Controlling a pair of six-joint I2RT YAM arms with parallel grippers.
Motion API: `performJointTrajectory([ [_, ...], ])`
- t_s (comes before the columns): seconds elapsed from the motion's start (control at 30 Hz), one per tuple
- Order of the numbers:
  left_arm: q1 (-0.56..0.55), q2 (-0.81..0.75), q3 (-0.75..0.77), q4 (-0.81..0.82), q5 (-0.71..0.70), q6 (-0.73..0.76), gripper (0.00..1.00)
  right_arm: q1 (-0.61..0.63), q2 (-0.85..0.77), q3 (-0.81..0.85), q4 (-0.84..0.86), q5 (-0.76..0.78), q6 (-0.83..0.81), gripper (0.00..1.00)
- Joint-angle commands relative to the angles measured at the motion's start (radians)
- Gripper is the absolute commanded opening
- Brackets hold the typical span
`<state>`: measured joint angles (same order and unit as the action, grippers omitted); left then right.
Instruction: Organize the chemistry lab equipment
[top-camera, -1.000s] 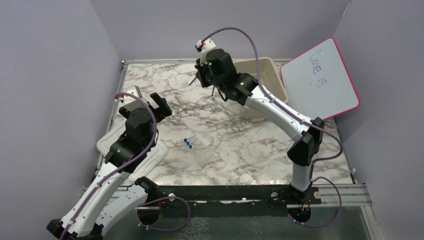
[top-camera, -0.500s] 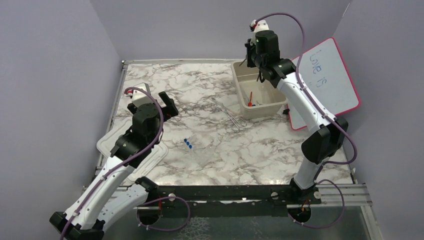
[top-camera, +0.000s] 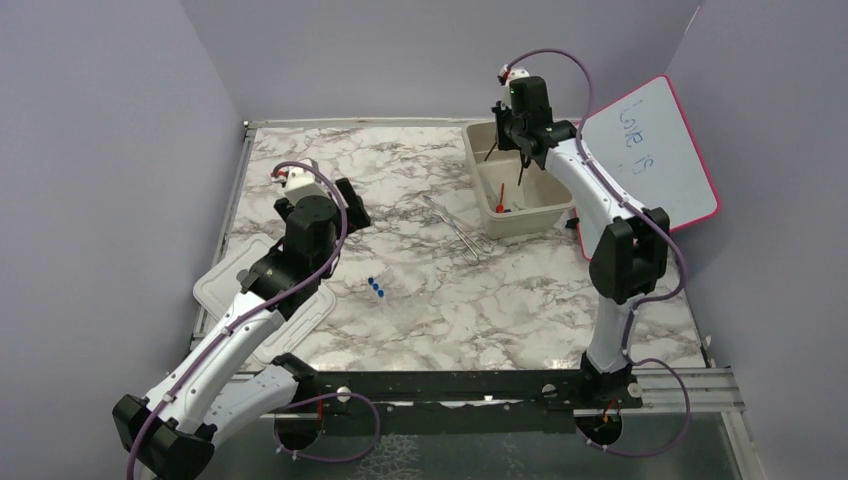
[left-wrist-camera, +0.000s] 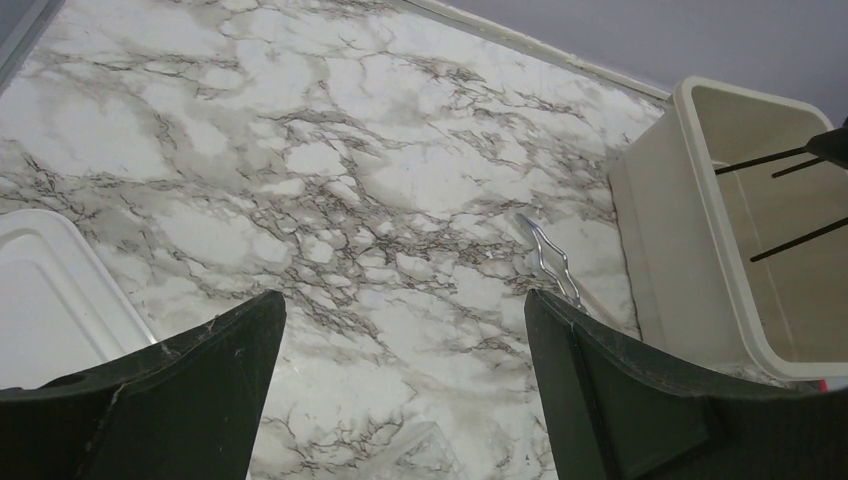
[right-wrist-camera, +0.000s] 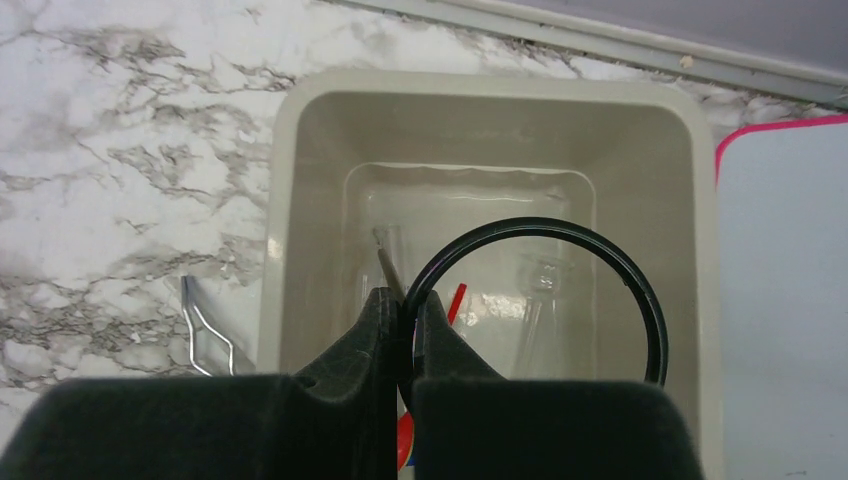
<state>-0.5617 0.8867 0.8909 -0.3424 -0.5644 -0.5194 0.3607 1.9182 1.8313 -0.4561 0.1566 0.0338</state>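
I should lower my right gripper into the beige tub's far part and release the black tripod stand (right-wrist-camera: 640, 300).
My right gripper (top-camera: 514, 142) is shut on the black wire ring (right-wrist-camera: 640, 300) and holds it over the beige tub (top-camera: 478, 190). The ring's wire legs (top-camera: 522, 172) hang into the tub. In the right wrist view the pads (right-wrist-camera: 385, 320) pinch the ring's left edge. A red-tipped dropper (right-wrist-camera: 455, 300) and clear glassware (right-wrist-camera: 540, 300) lie in the tub. The metal wire clamp (top-camera: 460, 232) lies on the table left of the tub. Blue-capped clear tubes (top-camera: 377, 288) lie mid-table. My left gripper (top-camera: 345, 205) is open and empty above the table, with the clamp (left-wrist-camera: 548, 258) beyond it.
The white lid (top-camera: 225, 290) lies at the table's left edge, under my left arm. The pink-framed whiteboard (top-camera: 650, 150) leans at the right, just beside the tub. Purple walls close in the table at the back and on both sides.
My right arm swung from the table's middle rear to over the tub, carrying the black ring, then dropped slightly. My left arm moved forward and to the right.
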Motion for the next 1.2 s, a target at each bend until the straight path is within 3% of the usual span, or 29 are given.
performJointTrajectory([
  [0.0, 0.006, 0.004, -0.013, 0.040, 0.019, -0.007, 0.92, -0.033, 0.070, 0.051, 0.051, -0.064, -0.025, 0.00],
  [0.23, 0.006, 0.018, -0.006, 0.038, 0.029, -0.016, 0.92, -0.040, 0.191, 0.129, 0.059, -0.052, -0.072, 0.01],
  [0.53, 0.007, 0.016, -0.001, 0.030, 0.033, -0.027, 0.92, -0.068, 0.244, 0.104, 0.103, -0.087, -0.097, 0.02],
  [0.9, 0.007, 0.017, 0.000, 0.028, 0.041, -0.027, 0.92, -0.077, 0.230, 0.132, 0.054, -0.147, -0.068, 0.37],
  [1.17, 0.006, -0.005, -0.002, 0.020, 0.034, -0.014, 0.92, -0.076, 0.152, 0.164, -0.013, -0.141, -0.049, 0.44],
])
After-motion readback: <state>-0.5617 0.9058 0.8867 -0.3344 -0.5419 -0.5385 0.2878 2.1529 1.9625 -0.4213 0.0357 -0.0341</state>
